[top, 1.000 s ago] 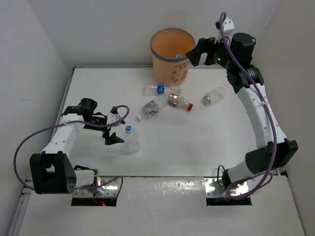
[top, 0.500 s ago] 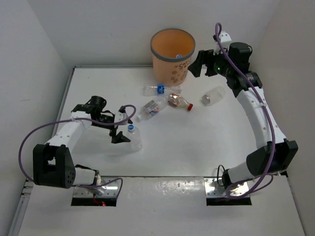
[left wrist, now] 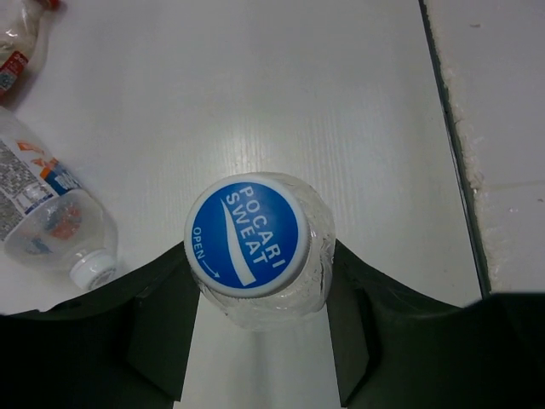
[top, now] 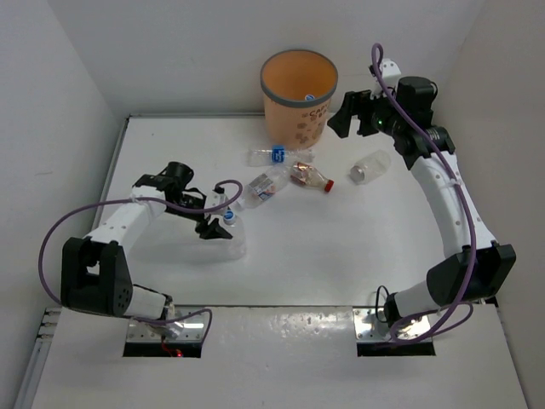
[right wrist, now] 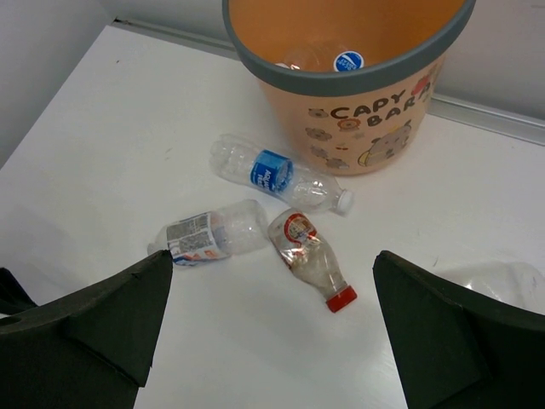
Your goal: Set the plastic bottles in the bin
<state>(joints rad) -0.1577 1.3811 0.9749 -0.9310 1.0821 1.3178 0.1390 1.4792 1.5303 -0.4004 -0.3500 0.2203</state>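
The bin's opening [top: 298,75] is higher and farther outward, so the left gripper should next go up and carry the clear bottle outward over that opening to let it go.
A clear bottle with a blue cap [top: 228,218] [left wrist: 247,234] stands upright at the table's left. My left gripper [top: 218,224] [left wrist: 260,298] is shut on it just under the cap. The orange bin [top: 298,123] [right wrist: 366,119] stands at the back, with a blue-capped bottle [right wrist: 347,61] inside. In front of it lie a blue-label bottle [top: 277,154] [right wrist: 272,170], a white-label bottle [top: 262,187] [right wrist: 209,234] and a red-capped bottle [top: 311,176] [right wrist: 311,256]. Another clear bottle [top: 369,166] lies to the right. My right gripper [top: 341,115] [right wrist: 272,260] hangs open and holds nothing, high beside the bin.
White walls close in the table at the back and both sides. The table's left edge [top: 115,170] runs close to the left arm. A purple cable [top: 51,243] loops off the left arm. The white-label bottle [left wrist: 43,221] lies just beyond the held one.
My left gripper has moved right onto the standing blue-capped bottle and shut on it. My right gripper has drawn slightly away from the bin's rim, still open.
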